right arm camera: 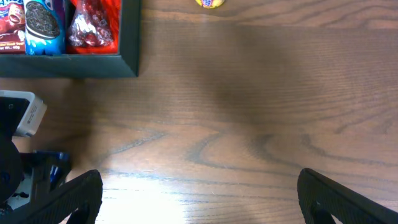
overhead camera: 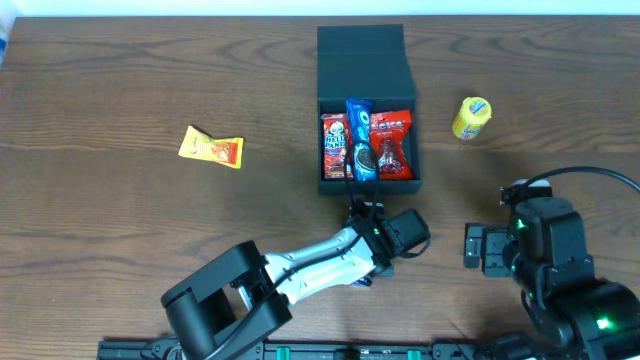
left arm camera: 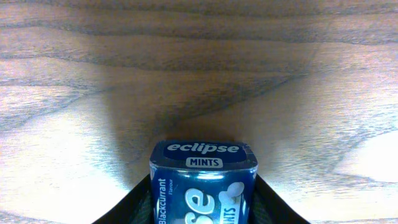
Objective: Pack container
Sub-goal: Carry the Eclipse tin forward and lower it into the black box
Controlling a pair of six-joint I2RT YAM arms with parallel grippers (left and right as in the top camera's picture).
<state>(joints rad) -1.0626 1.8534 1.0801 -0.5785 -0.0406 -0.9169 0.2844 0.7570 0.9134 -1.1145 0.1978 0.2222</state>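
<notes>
I will next raise my left gripper, move it outward, lower it onto the red-brown packet's near end (overhead camera: 335, 168), which lies outward behind the container's front side, and release the mints.
The dark teal container (overhead camera: 367, 60) stands open at the far middle with its lid flap laid back. It holds three snack packets: a red-brown one (overhead camera: 333, 146), a blue Oreo one (overhead camera: 360, 140) and a red one (overhead camera: 392, 144). My left gripper (overhead camera: 373, 268) sits just in front of the container and is shut on a blue Eclipse mints box (left arm camera: 203, 180), held low over the wood. My right gripper (overhead camera: 478, 248) is open and empty over bare table (right arm camera: 199, 186), to the right of the container's front corner (right arm camera: 130, 37).
A yellow round sweets pack (overhead camera: 471, 117) lies right of the container and also shows in the right wrist view (right arm camera: 210, 2). An orange-yellow snack packet (overhead camera: 212, 148) lies to the left. The left arm (right arm camera: 15, 143) fills the left edge of the right wrist view.
</notes>
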